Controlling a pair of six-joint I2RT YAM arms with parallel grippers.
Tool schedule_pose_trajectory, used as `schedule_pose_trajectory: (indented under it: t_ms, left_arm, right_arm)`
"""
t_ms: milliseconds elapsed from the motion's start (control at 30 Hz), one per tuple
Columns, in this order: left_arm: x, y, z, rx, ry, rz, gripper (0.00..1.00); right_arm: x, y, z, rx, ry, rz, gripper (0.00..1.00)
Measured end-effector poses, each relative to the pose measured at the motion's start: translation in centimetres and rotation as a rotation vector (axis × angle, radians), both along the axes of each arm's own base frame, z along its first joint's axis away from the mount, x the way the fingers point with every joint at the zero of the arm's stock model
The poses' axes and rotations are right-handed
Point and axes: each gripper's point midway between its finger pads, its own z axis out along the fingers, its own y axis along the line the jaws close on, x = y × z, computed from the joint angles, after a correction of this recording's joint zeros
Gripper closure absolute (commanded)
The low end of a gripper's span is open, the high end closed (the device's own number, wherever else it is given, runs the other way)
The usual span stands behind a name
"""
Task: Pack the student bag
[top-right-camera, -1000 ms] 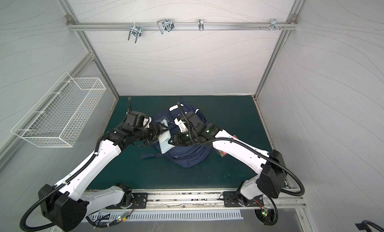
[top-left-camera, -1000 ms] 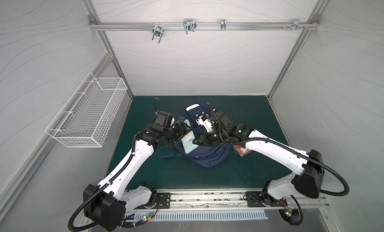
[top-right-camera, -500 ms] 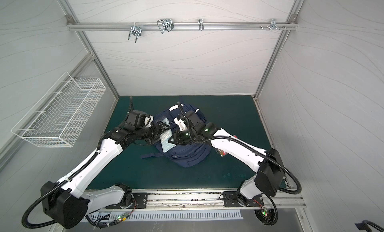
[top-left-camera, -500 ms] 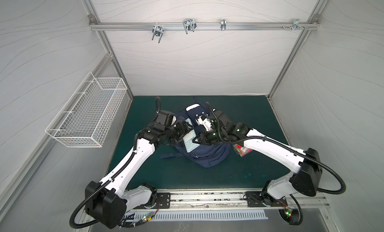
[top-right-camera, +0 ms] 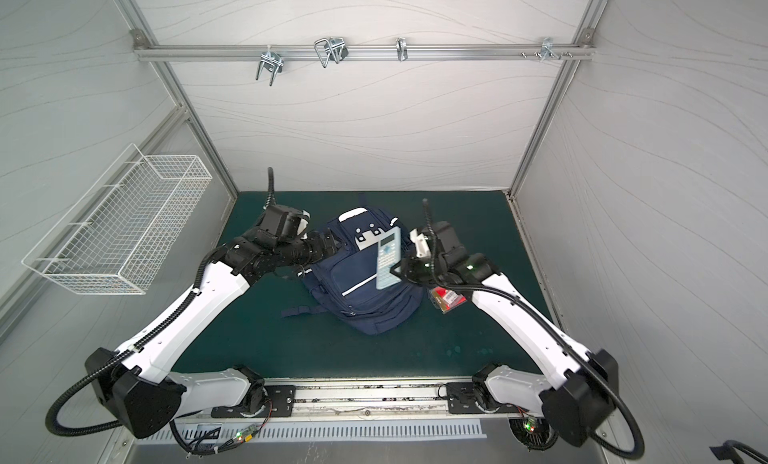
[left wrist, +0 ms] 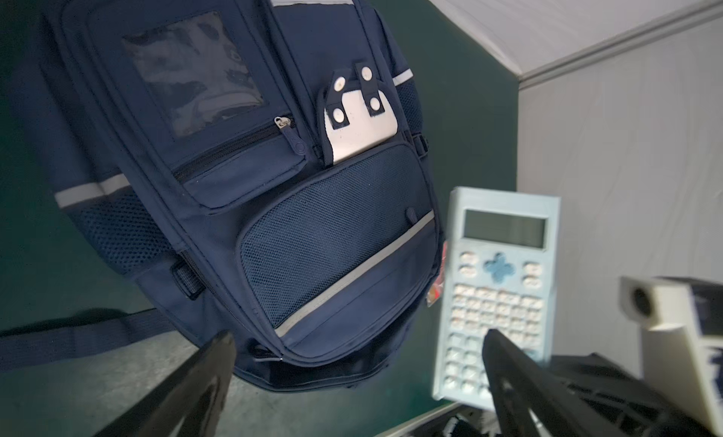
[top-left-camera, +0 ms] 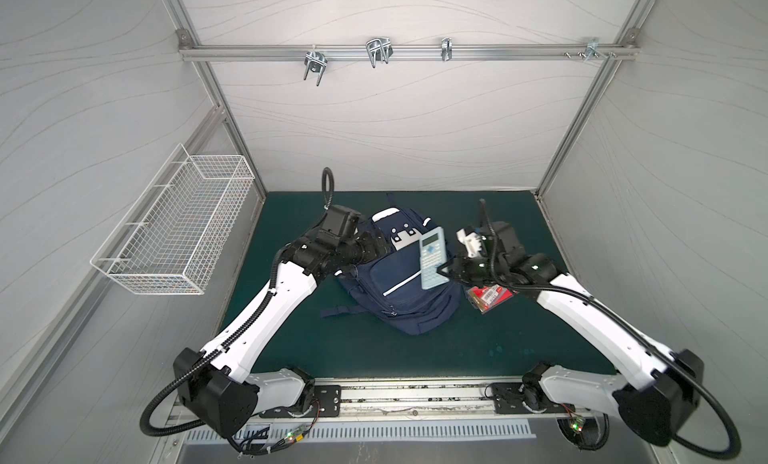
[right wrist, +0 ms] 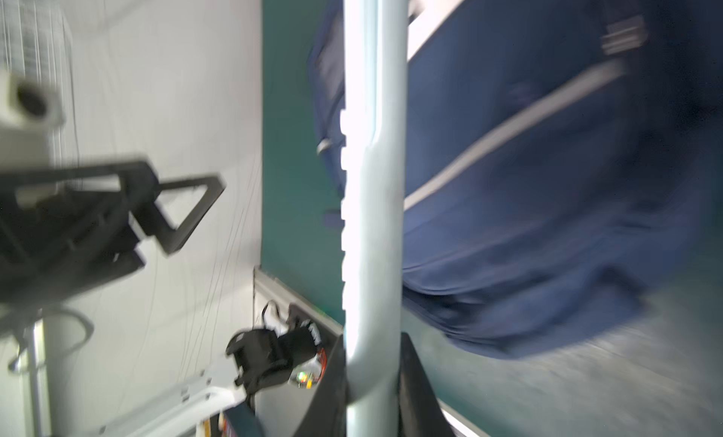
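I will swing my left gripper over and down onto the bag's fold next, because the bag is shut and the bag's curved lower rim (top-left-camera: pixel 436 304) (left wrist: pixel 409 307) is below, toward the red packet.
The student bag (top-left-camera: pixel 395 291) (top-right-camera: pixel 357 293) is a navy backpack lying flat on the green mat, front pockets up. In the left wrist view the student bag (left wrist: pixel 274 181) shows its clear window pocket and mesh pocket. My right gripper (top-left-camera: pixel 442 271) (top-right-camera: pixel 397 271) (right wrist: pixel 372 337) is shut on the lower end of a light blue calculator (top-left-camera: pixel 432 256) (top-right-camera: pixel 388 256) (right wrist: pixel 371 181). It holds the calculator tilted above the bag's right side. My left gripper (top-left-camera: pixel 382 244) (top-right-camera: pixel 332 244) (left wrist: pixel 358 335) is open over the bag's upper left, apart from the calculator (left wrist: pixel 500 282).
A red packet (top-left-camera: pixel 488 298) (top-right-camera: pixel 446 300) lies on the mat right of the bag, under my right arm. A white wire basket (top-left-camera: pixel 174 229) (top-right-camera: pixel 120 221) hangs on the left wall. Metal hooks (top-left-camera: pixel 376 53) hang from the back rail. A bag strap (top-left-camera: pixel 340 310) trails left.
My right gripper closed on the calculator and carried it up and to the right. My left gripper opened wider and drew back from the calculator.
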Motion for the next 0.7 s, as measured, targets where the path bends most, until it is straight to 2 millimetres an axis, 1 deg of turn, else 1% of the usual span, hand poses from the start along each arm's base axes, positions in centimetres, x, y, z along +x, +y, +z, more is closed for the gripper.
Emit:
schedule_pose_trajectory:
  t_ms: [33,67,133,200,267,333,400,467,533,567,633,700]
  left_arm:
    - [-0.2,-1.2,-0.5,0.049,-0.007,-0.053,0.05]
    - [-0.3,-2.4,-1.2,0.097,-0.012,-0.1,0.05]
    - [-0.5,-5.1,-3.3,0.208,-0.007,-0.2,0.07]
    - [-0.6,-7.6,-6.0,0.332,0.008,-0.297,0.09]
    - [-0.8,-9.7,-8.8,0.445,0.022,-0.386,0.1]
    - [-1.1,-11.2,-11.4,0.547,0.034,-0.461,0.15]
    - [-1.4,-12.3,-13.1,0.613,0.044,-0.52,0.18]
    - [-1.3,-12.8,-14.2,0.655,0.05,-0.551,0.2]
    - [-0.9,-12.8,-14.8,0.683,0.053,-0.563,0.25]
    - [-0.7,-12.7,-15.0,0.695,0.05,-0.566,0.3]
    - [-0.3,-12.6,-15.0,0.717,0.04,-0.57,0.43]
    - [0.0,-12.5,-15.0,0.739,0.027,-0.572,0.63]
  right_arm:
    - [0.2,-2.0,0.1,-0.008,0.002,-0.056,0.96]
    - [0.2,-3.5,0.1,-0.014,0.005,-0.097,0.96]
    - [0.0,-7.0,-0.1,-0.028,0.02,-0.189,0.98]
    - [-0.5,-9.5,-0.6,-0.038,0.042,-0.256,0.98]
    - [-1.4,-11.2,-1.4,-0.043,0.073,-0.302,0.97]
    - [-2.6,-12.0,-2.2,-0.04,0.104,-0.32,0.97]
    - [-3.6,-12.2,-2.9,-0.033,0.13,-0.318,0.97]
    - [-4.5,-12.1,-3.2,-0.026,0.146,-0.306,0.97]
    - [-5.1,-12.0,-3.4,-0.021,0.151,-0.296,0.97]
    - [-5.4,-12.0,-3.5,-0.018,0.154,-0.292,0.97]
    - [-5.9,-11.9,-3.5,-0.011,0.154,-0.285,0.97]
    - [-6.3,-11.8,-3.4,-0.006,0.155,-0.28,0.97]
